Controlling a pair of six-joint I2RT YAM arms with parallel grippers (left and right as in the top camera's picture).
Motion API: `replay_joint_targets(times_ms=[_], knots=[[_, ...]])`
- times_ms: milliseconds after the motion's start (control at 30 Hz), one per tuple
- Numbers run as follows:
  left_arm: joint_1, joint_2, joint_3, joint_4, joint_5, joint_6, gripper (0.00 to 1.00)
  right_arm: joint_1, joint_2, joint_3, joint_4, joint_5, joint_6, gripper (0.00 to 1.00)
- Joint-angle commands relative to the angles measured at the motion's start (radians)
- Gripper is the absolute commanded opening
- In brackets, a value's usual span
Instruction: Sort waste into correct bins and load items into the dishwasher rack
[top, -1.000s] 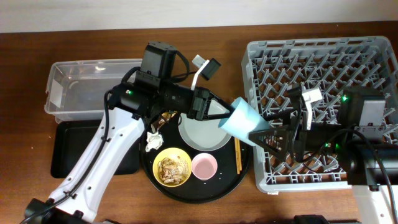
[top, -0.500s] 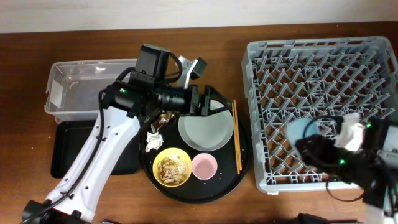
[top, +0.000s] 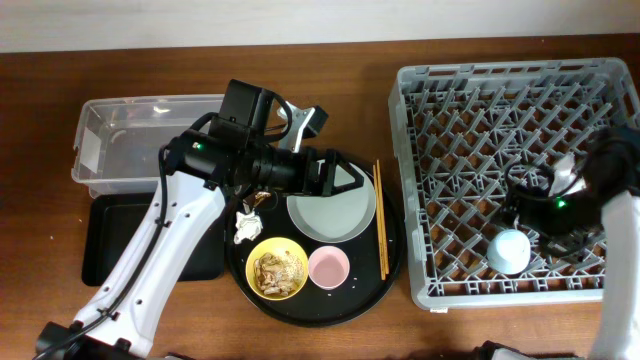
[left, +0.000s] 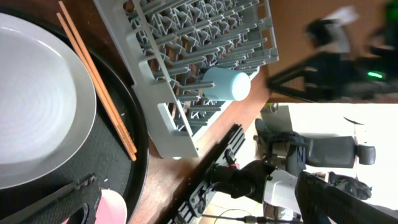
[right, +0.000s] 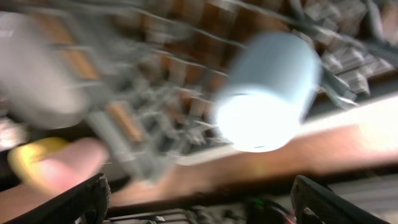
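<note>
I need to bring my left gripper back from over the plate next and lower it onto the pink cup's rim (top: 315, 260), because that cup is still on the tray, outside the rack (top: 480, 120).
My left gripper (top: 348, 178) hangs open and empty over the far edge of the pale grey-green plate (top: 330, 212) (left: 37, 106). The wooden chopsticks (top: 380, 222) (left: 96, 81) lie to the plate's right. In front of the plate stand a yellow bowl (top: 277, 270) holding brownish food scraps and a pink cup (top: 328, 267). A white tissue (top: 243, 229) and a gold-brown wrapper (top: 262, 196) lie at the tray's left. The blue cup (top: 508, 251) (right: 267, 93) (left: 227, 84) rests in the grey dishwasher rack (top: 480, 120). My right gripper (top: 527, 212) (right: 199, 205) stands open just behind it, apart from it.
All the tableware except the blue cup sits on a round black tray (top: 385, 285). A clear plastic tub (top: 95, 140) stands at the far left, and a shallow black tray (top: 110, 245) lies in front of it. The right wrist view is blurred.
The blue cup went from between both grippers over the tray to the rack's front. My right gripper carried it there and let go. The left gripper opened and stayed over the plate.
</note>
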Motion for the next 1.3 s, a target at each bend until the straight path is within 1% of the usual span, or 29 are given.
replay_joint_targets(times_ms=[0,100,133,200,233,267,300,333,367,400,433,500,533,567,600,633,700,767,800,833,867,933,967,1000,1033,1133,1200,1233,1267], knots=[[0.003,-0.050,0.009,-0.023,-0.132,0.019,0.99,0.063,-0.217,0.080,0.002,-0.276,-0.132,0.86],[-0.008,-0.234,0.009,-0.121,-0.628,0.019,0.99,0.284,-0.419,0.074,0.009,-0.282,-0.128,0.80],[-0.024,-0.264,0.009,-0.169,-0.734,0.019,0.99,0.327,-0.438,0.069,0.008,-0.278,-0.118,0.80],[-0.072,-0.263,-0.022,-0.294,-0.721,0.011,0.99,0.379,-0.434,0.056,0.008,-0.119,0.069,0.79],[-0.105,-0.260,-0.076,-0.311,-0.725,0.011,0.97,0.379,-0.423,0.056,0.009,-0.076,0.108,0.80],[-0.143,-0.258,-0.160,-0.278,-0.725,-0.018,0.90,0.379,-0.403,0.056,0.013,-0.079,0.117,0.81],[-0.179,-0.257,-0.242,-0.214,-0.725,-0.038,0.89,0.379,-0.383,0.056,0.008,-0.079,0.117,0.84],[-0.235,-0.255,-0.350,-0.108,-0.725,-0.055,0.77,0.379,-0.368,0.056,0.001,-0.079,0.117,0.84],[-0.270,-0.255,-0.409,-0.029,-0.729,-0.057,0.75,0.379,-0.357,0.056,-0.004,-0.079,0.117,0.85],[-0.303,-0.254,-0.472,0.051,-0.767,-0.057,0.68,0.379,-0.344,0.056,-0.007,-0.079,0.117,0.85],[-0.330,-0.242,-0.539,0.139,-0.792,-0.058,0.57,0.379,-0.339,0.056,-0.007,-0.079,0.117,0.85],[-0.336,-0.160,-0.560,0.218,-0.798,-0.058,0.47,0.379,-0.338,0.056,-0.007,-0.079,0.117,0.85],[-0.336,-0.108,-0.560,0.251,-0.765,-0.058,0.37,0.379,-0.338,0.056,-0.007,-0.078,0.117,0.85],[-0.337,-0.083,-0.560,0.251,-0.762,-0.056,0.30,0.379,-0.338,0.056,-0.007,-0.079,0.117,0.85],[-0.337,-0.071,-0.560,0.252,-0.762,-0.057,0.28,0.379,-0.338,0.056,-0.008,-0.079,0.117,0.85],[-0.337,-0.069,-0.560,0.270,-0.762,-0.057,0.23,0.379,-0.338,0.056,-0.007,-0.078,0.116,0.85],[-0.337,-0.071,-0.557,0.268,-0.752,-0.057,0.01,0.379,-0.338,0.056,-0.007,-0.078,0.116,0.85],[-0.327,-0.111,-0.444,0.198,-0.730,-0.057,0.01,0.379,-0.338,0.056,-0.006,-0.074,0.116,0.85],[-0.295,-0.156,-0.336,0.151,-0.673,-0.056,0.01,0.379,-0.338,0.056,0.005,-0.075,0.116,0.87],[-0.239,-0.196,-0.268,0.146,-0.553,-0.035,0.01,0.379,-0.338,0.056,0.025,-0.090,0.116,0.87],[-0.140,-0.227,-0.230,0.177,-0.269,-0.021,0.01,0.379,-0.340,0.056,0.067,-0.196,0.073,0.86],[-0.036,-0.233,-0.230,0.281,0.150,-0.018,0.01,0.379,-0.340,0.056,0.136,-0.465,-0.060,0.85],[0.009,-0.233,-0.230,0.389,0.405,-0.024,0.00,0.380,-0.334,0.056,0.182,-0.610,-0.127,0.85],[0.009,-0.233,-0.230,0.461,0.478,-0.065,0.01,0.400,-0.326,0.056,0.223,-0.739,-0.179,0.86],[0.000,-0.233,-0.230,0.516,0.497,-0.096,0.01,0.434,-0.316,0.056,0.266,-0.787,-0.185,0.88],[-0.018,-0.233,-0.230,0.557,0.513,-0.101,0.01,0.550,-0.278,0.056,0.368,-0.833,-0.185,0.89],[-0.017,-0.233,-0.230,0.558,0.510,-0.101,0.01,0.611,-0.263,0.056,0.436,-0.839,-0.184,0.79],[-0.017,-0.233,-0.230,0.558,0.511,-0.101,0.01,0.618,-0.261,0.056,0.438,-0.839,-0.183,0.69],[-0.017,-0.233,-0.230,0.563,0.504,-0.101,0.01,0.618,-0.263,0.056,0.427,-0.839,-0.180,0.63]])
